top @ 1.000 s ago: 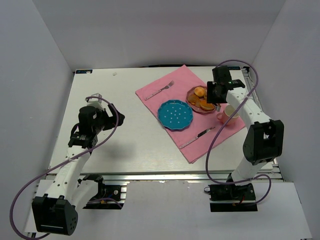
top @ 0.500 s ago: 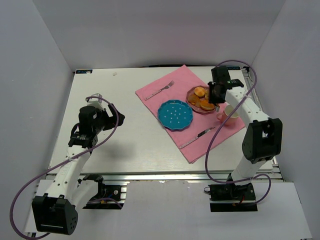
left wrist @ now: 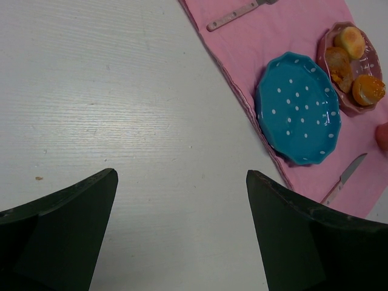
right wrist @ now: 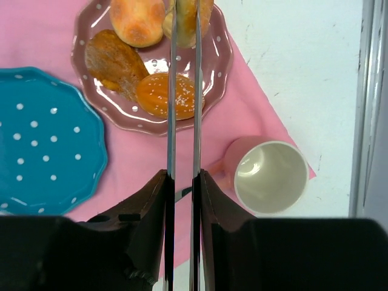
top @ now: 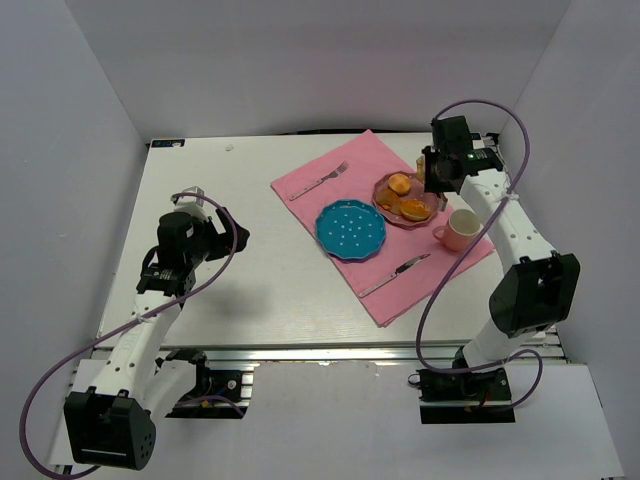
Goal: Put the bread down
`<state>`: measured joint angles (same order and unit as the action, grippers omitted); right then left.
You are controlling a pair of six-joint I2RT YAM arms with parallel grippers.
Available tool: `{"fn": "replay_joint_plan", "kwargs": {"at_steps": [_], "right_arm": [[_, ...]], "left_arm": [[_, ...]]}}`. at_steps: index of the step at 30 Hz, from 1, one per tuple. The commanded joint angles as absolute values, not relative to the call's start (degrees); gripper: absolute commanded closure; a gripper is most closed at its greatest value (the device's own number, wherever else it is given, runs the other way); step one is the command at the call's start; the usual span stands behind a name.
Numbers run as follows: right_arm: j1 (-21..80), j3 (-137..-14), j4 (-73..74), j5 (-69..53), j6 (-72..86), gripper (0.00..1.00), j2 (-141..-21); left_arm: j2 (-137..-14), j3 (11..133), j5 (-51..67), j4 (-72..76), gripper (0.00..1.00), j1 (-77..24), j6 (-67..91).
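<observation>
My right gripper moves down and to its left in the top view to the empty blue dotted plate [top: 351,229] below it next, and releases the bun.
One bun [right wrist: 138,18] lies at the back of the maroon dotted plate [right wrist: 213,66], also seen from above [top: 399,183]. My right gripper [right wrist: 184,12] is shut, and its thin metal blades pinch the second bun [right wrist: 204,17] over the plate's far right rim. From above, that gripper [top: 430,172] hangs beside the plate [top: 388,208] with the bun [top: 424,163] at its tip. An empty blue dotted plate [top: 351,229] lies on the pink cloth [top: 330,165]. My left gripper [left wrist: 182,230] is open and empty over bare table at the left [top: 226,226].
Two flatter orange pastries [right wrist: 170,95] share the maroon plate. A pink mug [top: 462,228] stands right of it, a knife [top: 395,274] lies at the cloth's near edge, and a fork [top: 320,180] at its far left. White walls enclose the table.
My right gripper has moved back and up from over the maroon plate, and the pink mug now shows uncovered. The left arm has not moved.
</observation>
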<state>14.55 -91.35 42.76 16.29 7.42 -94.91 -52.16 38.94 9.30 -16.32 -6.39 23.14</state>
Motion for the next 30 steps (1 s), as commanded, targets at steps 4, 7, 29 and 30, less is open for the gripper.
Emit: {"fn": "replay_joint_plan", "kwargs": {"at_steps": [4, 7, 29, 30], "right_arm": [[22.7, -94.1, 46.3, 15.6, 3.0, 0.72, -89.5], [28.9, -94.7, 48.2, 17.2, 3.4, 0.72, -90.3], [49.0, -102.8, 57.4, 33.0, 8.3, 0.68, -106.1], [49.1, -103.0, 57.3, 32.4, 8.3, 0.63, -106.0]], "left_arm": [[-52.2, 38.9, 8.4, -16.1, 0.02, -6.6, 22.8], [-51.9, 38.9, 8.3, -16.3, 0.02, -6.6, 22.9], [-51.6, 38.8, 7.9, -16.6, 0.02, -6.6, 22.6], [-51.5, 38.8, 7.9, -16.6, 0.02, -6.6, 22.6]]}}
